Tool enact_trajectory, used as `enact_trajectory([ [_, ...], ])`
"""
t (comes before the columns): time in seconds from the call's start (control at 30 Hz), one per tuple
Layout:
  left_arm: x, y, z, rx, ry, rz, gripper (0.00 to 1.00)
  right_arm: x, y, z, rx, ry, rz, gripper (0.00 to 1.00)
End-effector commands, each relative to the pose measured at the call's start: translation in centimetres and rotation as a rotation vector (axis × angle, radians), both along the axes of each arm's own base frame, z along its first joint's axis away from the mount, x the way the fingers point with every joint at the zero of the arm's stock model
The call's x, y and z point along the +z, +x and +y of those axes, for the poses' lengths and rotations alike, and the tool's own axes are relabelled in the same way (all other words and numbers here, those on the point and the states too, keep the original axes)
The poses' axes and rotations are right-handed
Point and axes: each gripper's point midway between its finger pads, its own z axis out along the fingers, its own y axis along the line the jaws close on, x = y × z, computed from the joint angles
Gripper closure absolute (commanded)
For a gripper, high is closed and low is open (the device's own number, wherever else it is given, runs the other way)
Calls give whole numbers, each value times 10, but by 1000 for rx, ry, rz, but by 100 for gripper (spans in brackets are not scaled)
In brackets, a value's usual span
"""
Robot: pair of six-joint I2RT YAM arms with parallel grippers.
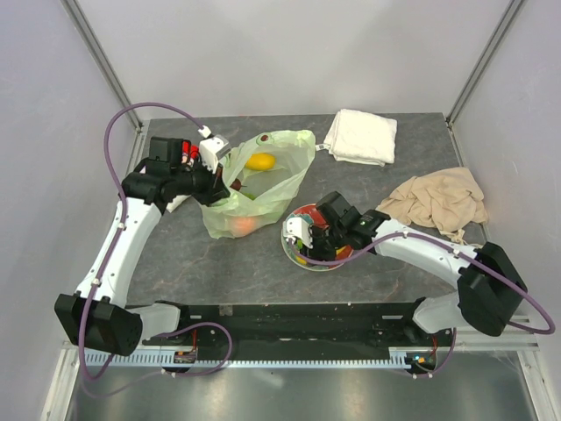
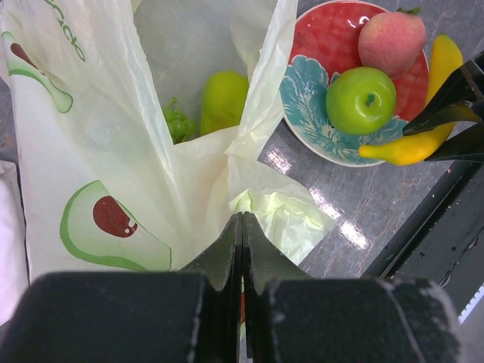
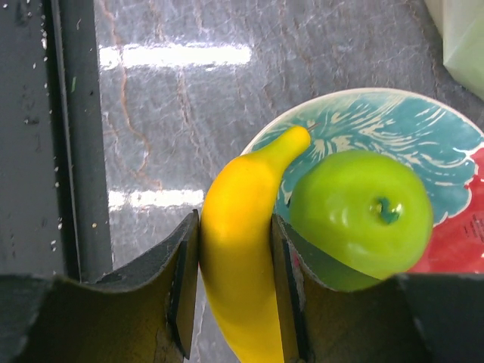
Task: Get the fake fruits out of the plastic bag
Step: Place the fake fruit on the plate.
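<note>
My right gripper will next lower the yellow banana (image 3: 242, 257) onto the plate's near side beside the green apple, and then it will release the banana inside the plate's rim.
The pale-green plastic bag (image 1: 263, 189) with avocado print lies open at the table's left centre. My left gripper (image 1: 215, 189) is shut on its edge (image 2: 242, 219). Inside the bag the left wrist view shows a green pear (image 2: 223, 98) and a green grape bunch (image 2: 178, 125). The top view shows a yellow fruit (image 1: 260, 161) and an orange (image 1: 245, 225) through the film. My right gripper (image 1: 302, 246) is shut on the yellow banana (image 3: 242, 257) over the edge of the flowered plate (image 3: 393, 128). A green apple (image 3: 361, 215) and a pink peach (image 2: 391, 41) lie on the plate.
A white folded towel (image 1: 361, 136) lies at the back right. A crumpled beige cloth (image 1: 438, 200) lies at the right edge. A black rail (image 1: 289, 311) runs along the near table edge, close to the plate (image 1: 302, 211).
</note>
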Motion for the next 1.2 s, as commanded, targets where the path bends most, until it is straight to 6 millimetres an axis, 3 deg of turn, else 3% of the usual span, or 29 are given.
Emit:
enact_trajectory([
  [0.0,-4,1,3,-15,12,-7,98,1,8,16,-12,52,-4,68],
  [0.47,-8,0,3,-24,10,12,98,-18,3,18,-13,42,47,64],
  [0.67,-8,-2,6,-22,12,14,98,-15,3,15,-33,59,28,60],
  [0.87,-8,-5,7,-24,10,17,98,-21,5,14,-40,48,22,50],
  [1.0,-7,-6,6,-28,7,15,98,-20,9,13,-57,45,9,38],
  [1.17,-5,-6,5,-33,0,9,98,-10,8,14,-66,64,2,34],
])
